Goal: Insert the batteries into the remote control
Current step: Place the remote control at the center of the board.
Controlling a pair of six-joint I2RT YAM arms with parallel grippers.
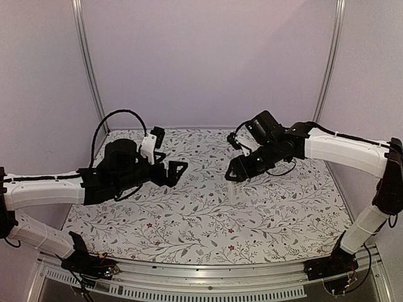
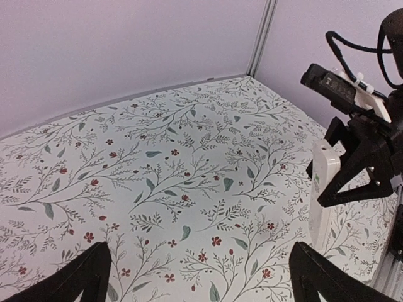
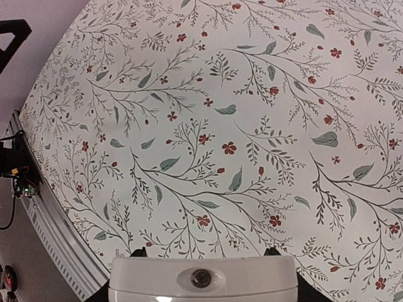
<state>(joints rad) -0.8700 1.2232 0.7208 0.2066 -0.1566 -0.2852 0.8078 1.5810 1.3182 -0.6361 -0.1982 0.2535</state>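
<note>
I need to lower my right gripper next, tilt the white remote control flat and release it onto the clear spot below my gripper, because the bare patterned cloth (image 1: 225,199) (image 3: 263,181) is clear there.
My right gripper (image 1: 240,173) is shut on the white remote control (image 1: 238,189) and holds it above the table, hanging nearly upright from the fingers. In the right wrist view the remote's end face (image 3: 201,283), with a small round lens in it, fills the gap between my fingertips (image 3: 272,251). The left wrist view shows the remote (image 2: 323,189) on edge in the right gripper (image 2: 352,173). My left gripper (image 1: 178,171) is open and empty, left of the remote and apart from it; its fingers (image 2: 82,280) frame bare cloth. The batteries are out of view.
A floral tablecloth (image 1: 208,220) covers the table. White walls with metal corner posts (image 1: 91,69) close in the back and sides. A metal rail (image 1: 208,274) with cables runs along the near edge.
</note>
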